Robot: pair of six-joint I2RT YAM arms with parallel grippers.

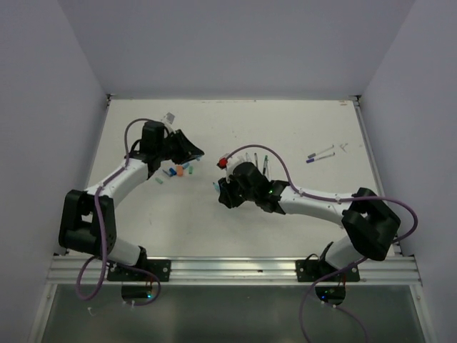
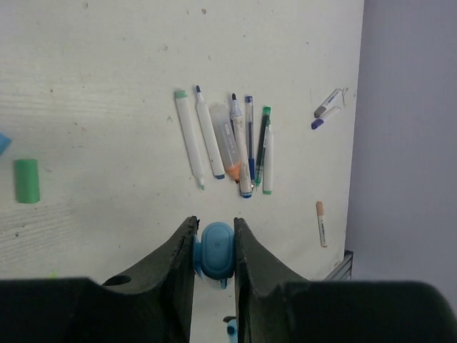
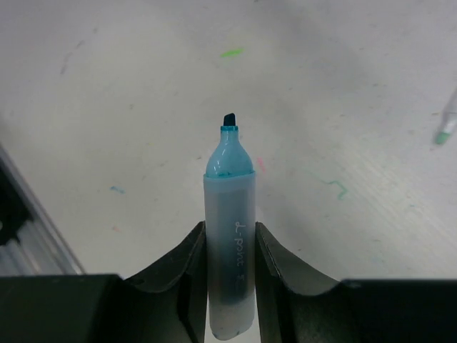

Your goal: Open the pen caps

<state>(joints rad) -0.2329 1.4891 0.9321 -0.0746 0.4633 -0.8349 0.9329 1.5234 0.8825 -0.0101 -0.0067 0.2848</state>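
Note:
My left gripper moves back and down to the bare table on the orange cap's near side (image 1: 180,180) next, since the loose caps lie gathered together.
My left gripper (image 2: 214,227) is shut on a blue pen cap (image 2: 216,251), seen end-on between the jaws. In the top view this gripper (image 1: 188,152) hovers over loose caps: blue and orange ones (image 1: 178,171) and a green one (image 1: 158,182). A green cap (image 2: 27,180) lies on the table at the left. My right gripper (image 3: 230,236) is shut on a blue highlighter pen (image 3: 230,214), its cap off and its chisel tip (image 3: 229,119) bare. Several pens (image 2: 228,143) lie in a row ahead of the left gripper.
Two more pens (image 1: 321,155) lie at the table's far right, with a short orange-ended pen (image 2: 320,223) nearer the edge. Another pen's green end (image 3: 445,125) shows at the right of the right wrist view. Ink marks dot the white table (image 1: 300,128). Grey walls close in three sides.

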